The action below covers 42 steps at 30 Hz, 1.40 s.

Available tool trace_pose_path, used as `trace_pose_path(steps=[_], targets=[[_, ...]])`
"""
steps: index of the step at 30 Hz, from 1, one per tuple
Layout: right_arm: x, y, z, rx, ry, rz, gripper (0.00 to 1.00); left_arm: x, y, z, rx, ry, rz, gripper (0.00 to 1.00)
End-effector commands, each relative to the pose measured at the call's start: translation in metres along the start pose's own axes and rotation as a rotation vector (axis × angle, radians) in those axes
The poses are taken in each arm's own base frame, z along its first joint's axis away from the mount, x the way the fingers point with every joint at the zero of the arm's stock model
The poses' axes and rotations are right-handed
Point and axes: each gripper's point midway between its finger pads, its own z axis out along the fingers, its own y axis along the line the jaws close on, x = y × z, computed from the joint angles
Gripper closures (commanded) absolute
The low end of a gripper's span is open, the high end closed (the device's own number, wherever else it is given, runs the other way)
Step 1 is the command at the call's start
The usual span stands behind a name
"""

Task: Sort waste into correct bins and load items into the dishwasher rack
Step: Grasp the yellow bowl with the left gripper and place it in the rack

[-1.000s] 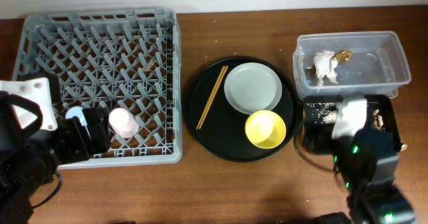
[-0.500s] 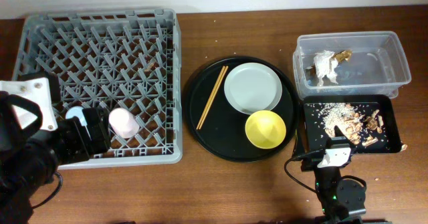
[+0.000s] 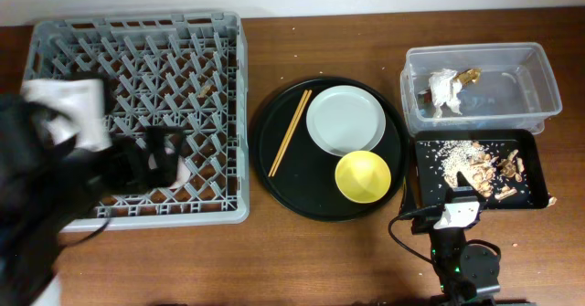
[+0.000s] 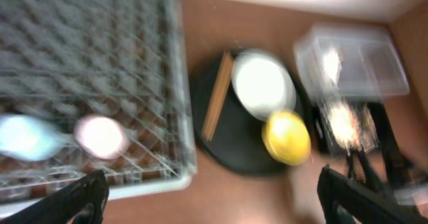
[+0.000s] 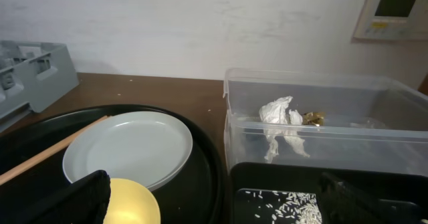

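My left gripper will move across and down onto the rack-side rim of the yellow bowl, as the cups are in the rack and the bowl is still on the round tray.
The grey dishwasher rack fills the left. The pink cup and light blue cup lie in its front middle part. My left gripper is blurred over them, open and empty. The pale plate, yellow bowl and chopsticks lie on the round black tray. The clear tub holds the napkin and gold scrap. The shallow black tray holds crumbs. My right gripper is open and empty at that tray's front edge.
Bare brown tabletop lies along the front edge between the arms. A pale wall stands behind the table, with a small control panel at the upper right.
The right arm came down at the shallow black tray's front edge. The left arm has swung toward the back and right over the rack and is motion-blurred.
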Motion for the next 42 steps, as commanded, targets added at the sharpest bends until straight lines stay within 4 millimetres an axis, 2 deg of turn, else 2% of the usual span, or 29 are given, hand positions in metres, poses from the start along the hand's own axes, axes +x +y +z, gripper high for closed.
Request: trace_pose_path(steps=[1, 2, 3, 4, 5, 7, 9, 11, 13, 14, 15, 19, 20, 21, 22, 23, 25, 26, 27, 28, 29, 30, 31, 33, 35, 36, 40, 42], targets=[[0.003, 0.000, 0.000, -0.002, 0.003, 0.004, 0.02, 0.050, -0.015, 0.125, 0.037, 0.383, 0.027, 0.01], [0.003, 0.000, 0.000, -0.002, 0.003, 0.004, 0.02, 0.071, -0.024, 0.173, 0.031, 0.464, 0.058, 0.01], [0.003, 0.000, 0.000, -0.002, 0.003, 0.004, 0.02, 0.087, -0.032, 0.208, 0.028, 0.514, 0.103, 0.01], [0.003, 0.000, 0.000, -0.002, 0.003, 0.004, 0.02, 0.100, -0.039, 0.233, 0.016, 0.547, 0.146, 0.02], [0.003, 0.000, 0.000, -0.002, 0.003, 0.004, 0.02, 0.107, -0.044, 0.248, 0.007, 0.565, 0.174, 0.05], [0.003, 0.000, 0.000, -0.002, 0.003, 0.004, 0.02, 0.129, -0.065, 0.288, 0.004, 0.599, 0.261, 0.16], [0.003, 0.000, 0.000, -0.002, 0.003, 0.004, 0.02, 0.168, -0.101, 0.329, 0.050, 0.644, 0.351, 0.26], [0.003, 0.000, 0.000, -0.002, 0.003, 0.004, 0.02, 0.190, -0.122, 0.342, 0.093, 0.674, 0.351, 0.28], [0.003, 0.000, 0.000, -0.002, 0.003, 0.004, 0.02, 0.203, -0.149, 0.351, 0.143, 0.658, 0.355, 0.36], [0.003, 0.000, 0.000, -0.002, 0.003, 0.004, 0.01, 0.209, -0.155, 0.356, 0.147, 0.651, 0.375, 0.41], [0.003, 0.000, 0.000, -0.002, 0.003, 0.004, 0.02, 0.213, -0.153, 0.361, 0.110, 0.647, 0.375, 0.44], [0.003, 0.000, 0.000, -0.002, 0.003, 0.004, 0.02, 0.224, -0.145, 0.376, 0.056, 0.659, 0.364, 0.49], [0.003, 0.000, 0.000, -0.002, 0.003, 0.004, 0.02, 0.231, -0.141, 0.382, 0.045, 0.679, 0.365, 0.53], [0.003, 0.000, 0.000, -0.002, 0.003, 0.004, 0.02, 0.239, -0.138, 0.386, 0.039, 0.699, 0.363, 0.72], [0.003, 0.000, 0.000, -0.002, 0.003, 0.004, 0.02, 0.238, -0.138, 0.387, 0.036, 0.702, 0.344, 0.95], [0.003, 0.000, 0.000, -0.002, 0.002, 0.005, 0.02, 0.231, -0.139, 0.384, 0.038, 0.693, 0.337, 1.00], [0.003, 0.000, 0.000, -0.002, 0.003, 0.004, 0.02, 0.207, -0.137, 0.374, 0.029, 0.678, 0.311, 1.00], [0.003, 0.000, 0.000, -0.002, 0.003, 0.004, 0.02, 0.176, -0.131, 0.359, 0.015, 0.659, 0.273, 1.00], [0.003, 0.000, 0.000, -0.002, 0.003, 0.004, 0.02, 0.142, -0.118, 0.341, -0.019, 0.628, 0.236, 1.00], [0.003, 0.000, 0.000, -0.002, 0.003, 0.004, 0.01, 0.100, -0.089, 0.317, -0.126, 0.568, 0.210, 1.00], [0.003, 0.000, 0.000, -0.002, 0.003, 0.004, 0.02, 0.043, -0.033, 0.281, -0.365, 0.444, 0.206, 1.00], [0.003, 0.000, 0.000, -0.002, 0.003, 0.004, 0.02, 0.012, 0.004, 0.256, -0.535, 0.357, 0.204, 1.00], [0.003, 0.000, 0.000, -0.002, 0.003, 0.004, 0.02, -0.021, 0.049, 0.219, -0.761, 0.251, 0.179, 1.00], [0.003, 0.000, 0.000, -0.002, 0.003, 0.004, 0.02, -0.055, 0.122, 0.159, -1.122, 0.113, 0.103, 1.00], [0.003, 0.000, 0.000, -0.002, 0.003, 0.004, 0.01, -0.063, 0.165, 0.136, -1.297, 0.051, 0.024, 1.00], [0.003, 0.000, 0.000, -0.002, 0.003, 0.004, 0.02, -0.063, 0.186, 0.130, -1.363, 0.041, -0.015, 1.00], [0.003, 0.000, 0.000, -0.002, 0.003, 0.004, 0.02, -0.059, 0.238, 0.128, -1.577, 0.021, -0.027, 1.00], [0.003, 0.000, 0.000, -0.002, 0.003, 0.004, 0.02, -0.051, 0.262, 0.143, -1.617, 0.053, -0.038, 1.00]])
